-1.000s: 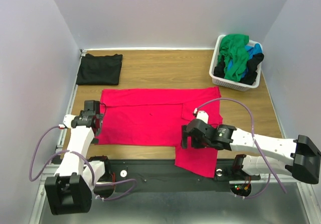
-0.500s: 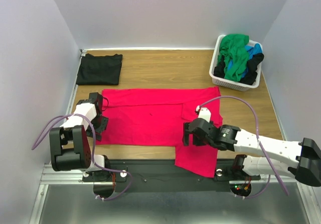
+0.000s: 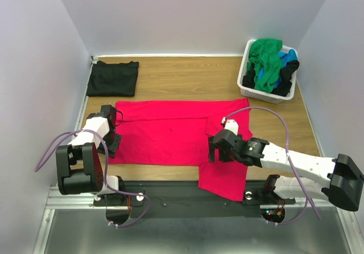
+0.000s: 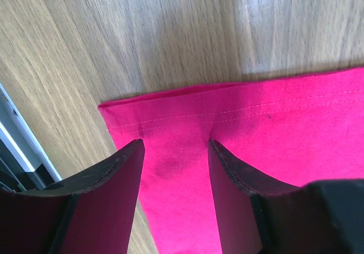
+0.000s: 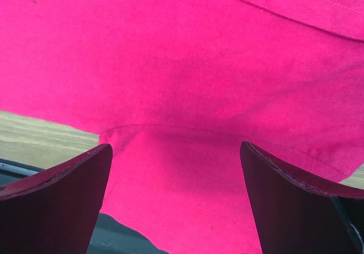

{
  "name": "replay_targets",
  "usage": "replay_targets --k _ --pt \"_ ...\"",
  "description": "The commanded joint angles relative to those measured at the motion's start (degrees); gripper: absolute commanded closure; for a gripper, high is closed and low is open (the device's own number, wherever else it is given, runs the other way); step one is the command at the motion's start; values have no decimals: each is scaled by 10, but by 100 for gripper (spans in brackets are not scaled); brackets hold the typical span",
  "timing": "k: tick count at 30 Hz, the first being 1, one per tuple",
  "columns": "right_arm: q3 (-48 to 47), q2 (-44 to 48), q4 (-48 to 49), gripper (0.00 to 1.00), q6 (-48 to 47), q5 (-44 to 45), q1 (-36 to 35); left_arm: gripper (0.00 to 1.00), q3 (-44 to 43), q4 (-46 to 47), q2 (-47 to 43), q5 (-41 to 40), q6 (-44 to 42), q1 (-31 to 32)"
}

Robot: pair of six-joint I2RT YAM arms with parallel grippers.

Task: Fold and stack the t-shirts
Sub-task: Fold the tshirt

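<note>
My right gripper draws back toward my base and lowers onto the sleeve's hem (image 3: 217,192) (image 5: 135,231) below it next, as the hem hangs past the table's edge.
A large pinkish-red t-shirt (image 3: 165,131) lies spread flat mid-table, one sleeve part (image 3: 223,180) hanging over the near edge. My left gripper (image 3: 111,134) is open at the shirt's left edge. In the left wrist view (image 4: 175,146) its fingers are over the cloth just in front of the stitched hem (image 4: 227,109). My right gripper (image 3: 214,150) is open wide over the shirt's near right part, above the sleeve seam (image 5: 176,130). A folded black t-shirt (image 3: 113,77) lies at the far left. Green (image 3: 265,60), blue and black shirts fill the basket.
The white plastic laundry basket (image 3: 263,95) stands at the far right corner. Bare wooden table (image 3: 187,77) shows behind the red shirt and to its right. A metal rail (image 3: 79,117) runs along the left edge, with walls close on both sides.
The left arm's elbow has moved farther in over the table, with its gripper staying at the shirt's left edge. The right gripper has moved a little farther in over the shirt.
</note>
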State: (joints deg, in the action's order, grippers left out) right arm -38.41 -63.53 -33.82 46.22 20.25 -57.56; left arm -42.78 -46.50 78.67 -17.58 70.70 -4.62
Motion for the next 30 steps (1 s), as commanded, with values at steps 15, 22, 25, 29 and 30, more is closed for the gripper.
replay_targets --k 15,22,25,29,30 --pt "-11 2 24 0 -55 -82 10 82 70 87 -20 35 17 -2" --pt "28 24 18 5 -121 -200 -8 85 55 64 -61 24 5 -2" --pt "29 14 9 6 -120 -186 -89 85 55 63 -64 25 1 -2" --pt "43 7 8 6 -108 -178 -139 85 57 74 -62 35 -10 -2" --pt "47 4 9 8 -106 -186 -141 85 56 72 -61 36 -11 -2"
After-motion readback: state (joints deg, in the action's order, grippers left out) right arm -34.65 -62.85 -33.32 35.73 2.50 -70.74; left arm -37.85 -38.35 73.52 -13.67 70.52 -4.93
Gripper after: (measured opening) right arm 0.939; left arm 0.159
